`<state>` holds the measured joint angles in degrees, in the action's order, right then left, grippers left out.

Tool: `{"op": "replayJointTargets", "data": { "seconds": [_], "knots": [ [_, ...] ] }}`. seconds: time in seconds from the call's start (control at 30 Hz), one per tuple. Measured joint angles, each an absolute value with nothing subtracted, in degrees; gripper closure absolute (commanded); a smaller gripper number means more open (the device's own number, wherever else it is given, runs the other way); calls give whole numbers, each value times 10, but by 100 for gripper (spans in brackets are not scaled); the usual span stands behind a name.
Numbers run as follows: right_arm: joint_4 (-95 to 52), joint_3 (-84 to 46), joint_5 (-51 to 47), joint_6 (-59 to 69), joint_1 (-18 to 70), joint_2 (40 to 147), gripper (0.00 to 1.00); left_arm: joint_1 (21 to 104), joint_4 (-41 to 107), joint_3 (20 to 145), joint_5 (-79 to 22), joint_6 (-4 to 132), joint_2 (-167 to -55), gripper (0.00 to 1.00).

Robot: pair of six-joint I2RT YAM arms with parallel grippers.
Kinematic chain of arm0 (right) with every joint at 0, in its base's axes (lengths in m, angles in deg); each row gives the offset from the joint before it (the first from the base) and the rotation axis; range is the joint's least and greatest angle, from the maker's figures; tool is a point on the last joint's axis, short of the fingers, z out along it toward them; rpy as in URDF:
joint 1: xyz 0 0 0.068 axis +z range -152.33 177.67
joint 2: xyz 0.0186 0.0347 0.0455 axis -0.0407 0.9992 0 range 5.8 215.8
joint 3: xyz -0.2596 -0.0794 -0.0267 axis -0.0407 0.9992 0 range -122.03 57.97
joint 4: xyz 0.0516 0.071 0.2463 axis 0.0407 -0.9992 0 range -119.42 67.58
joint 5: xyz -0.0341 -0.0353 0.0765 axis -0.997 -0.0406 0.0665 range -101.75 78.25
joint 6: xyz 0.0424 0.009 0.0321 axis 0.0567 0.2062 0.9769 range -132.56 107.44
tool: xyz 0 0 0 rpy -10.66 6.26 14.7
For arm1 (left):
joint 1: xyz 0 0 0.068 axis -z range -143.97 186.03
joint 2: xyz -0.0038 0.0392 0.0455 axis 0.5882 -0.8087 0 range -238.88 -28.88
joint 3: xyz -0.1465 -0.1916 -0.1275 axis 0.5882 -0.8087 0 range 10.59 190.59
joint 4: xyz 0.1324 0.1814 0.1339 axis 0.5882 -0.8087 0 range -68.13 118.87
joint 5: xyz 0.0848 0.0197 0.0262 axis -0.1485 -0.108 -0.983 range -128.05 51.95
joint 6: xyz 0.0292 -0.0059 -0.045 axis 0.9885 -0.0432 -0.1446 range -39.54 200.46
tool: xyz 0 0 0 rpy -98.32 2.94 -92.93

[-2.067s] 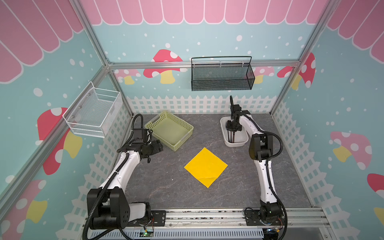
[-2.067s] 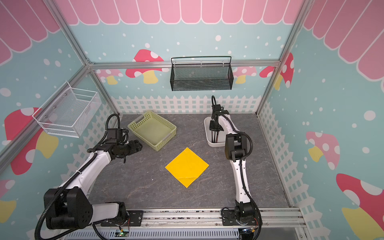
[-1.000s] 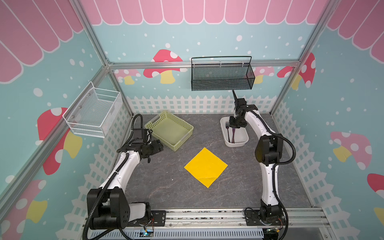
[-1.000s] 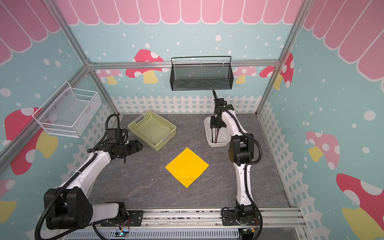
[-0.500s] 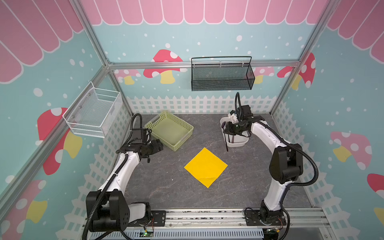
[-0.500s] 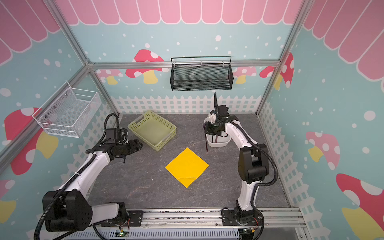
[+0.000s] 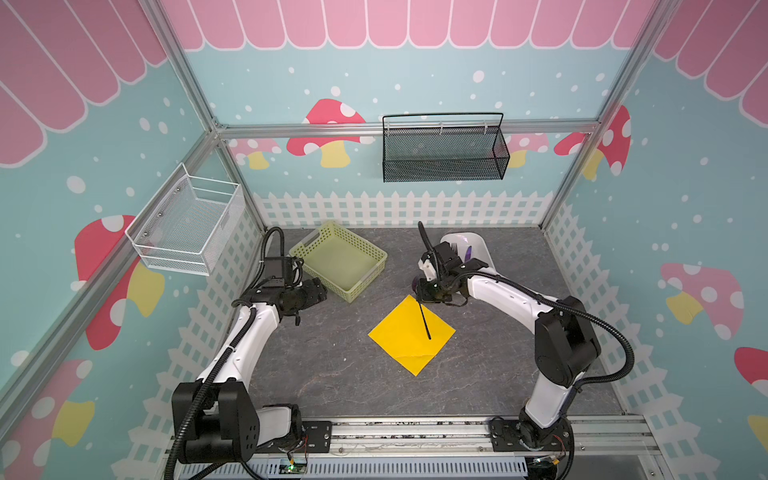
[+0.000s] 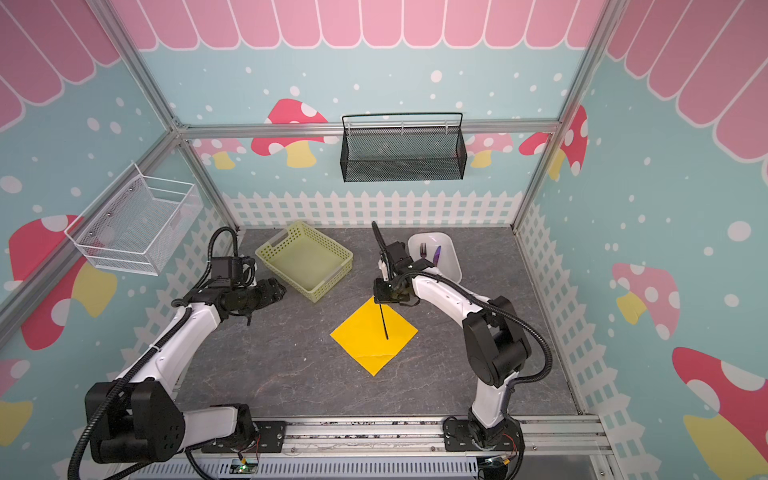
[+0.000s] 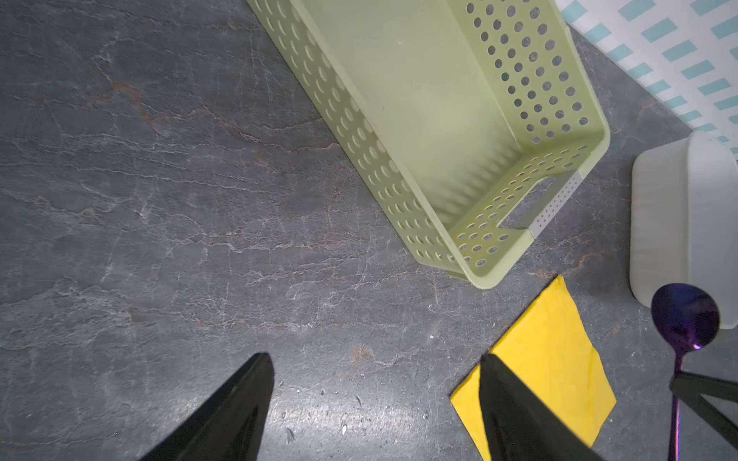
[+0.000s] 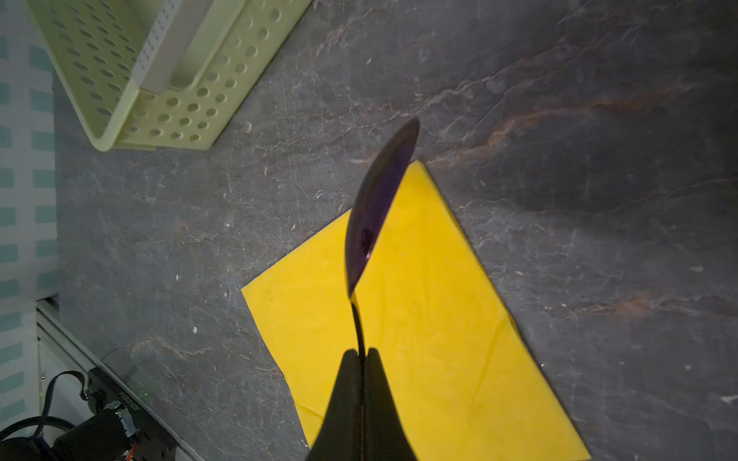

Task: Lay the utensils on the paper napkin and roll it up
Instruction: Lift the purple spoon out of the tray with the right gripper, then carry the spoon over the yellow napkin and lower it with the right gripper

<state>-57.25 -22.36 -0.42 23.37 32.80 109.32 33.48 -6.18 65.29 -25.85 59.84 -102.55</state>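
Note:
I will next move my right gripper back and down over the napkin's half by the green basket [image 10: 330, 322] and let go of the spoon [image 10: 379, 207], because the spoon's bowl hangs past the napkin's far corner.
The yellow paper napkin [image 7: 405, 340] [image 8: 365, 343] lies flat as a diamond mid-table. My right gripper [image 7: 419, 297] [image 8: 380, 300] [image 10: 362, 353] hovers over its far corner, shut on the dark purple spoon [image 10: 379, 207] [image 9: 685, 315] just below the bowl. The spoon's thin handle [image 7: 424, 322] slants out over the napkin's middle. The black fork [image 8: 423, 250] and the purple knife [image 8: 436, 254] lie in the white bin [image 8: 453, 262] behind. My left gripper [image 7: 318, 291] [image 9: 375, 359] is open and holds nothing, beside the green basket, left of the napkin [image 9: 559, 351].
An empty pale green perforated basket [image 7: 338, 266] sits at the back left of the table. A black mesh basket [image 7: 444, 153] hangs on the back wall and a white wire basket [image 7: 187, 224] on the left wall. A white picket border rings the grey table.
My right arm has lifted the spoon out of the white bin and carried it forward and left to the napkin's far corner. The left arm has stayed put.

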Motion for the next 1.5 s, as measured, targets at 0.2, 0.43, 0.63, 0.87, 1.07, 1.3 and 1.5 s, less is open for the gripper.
{"op": "replayJointTargets", "data": {
  "seconds": [0.2,0.43,0.63,0.87,1.07,1.3,1.5],
  "knots": [
    [-601,-274,-92,278,398,1167,100,335,-60,653,-254,596,-1025,18],
    [-643,-301,-165,329,440,1233,100,335,-60,653,-253,596,-1022,18],
    [-673,-325,-210,366,453,1250,100,335,-60,653,-247,594,-1012,18],
    [-703,-382,-242,394,454,1286,100,335,-53,652,-230,587,-1006,18],
    [-727,-397,-256,412,457,1292,100,335,-47,649,-219,582,-1005,18],
    [-748,-400,-259,433,463,1296,100,334,-46,648,-206,580,-1005,18],
    [-757,-413,-264,446,465,1313,100,334,-43,648,-198,578,-1005,18]
  ]
}}
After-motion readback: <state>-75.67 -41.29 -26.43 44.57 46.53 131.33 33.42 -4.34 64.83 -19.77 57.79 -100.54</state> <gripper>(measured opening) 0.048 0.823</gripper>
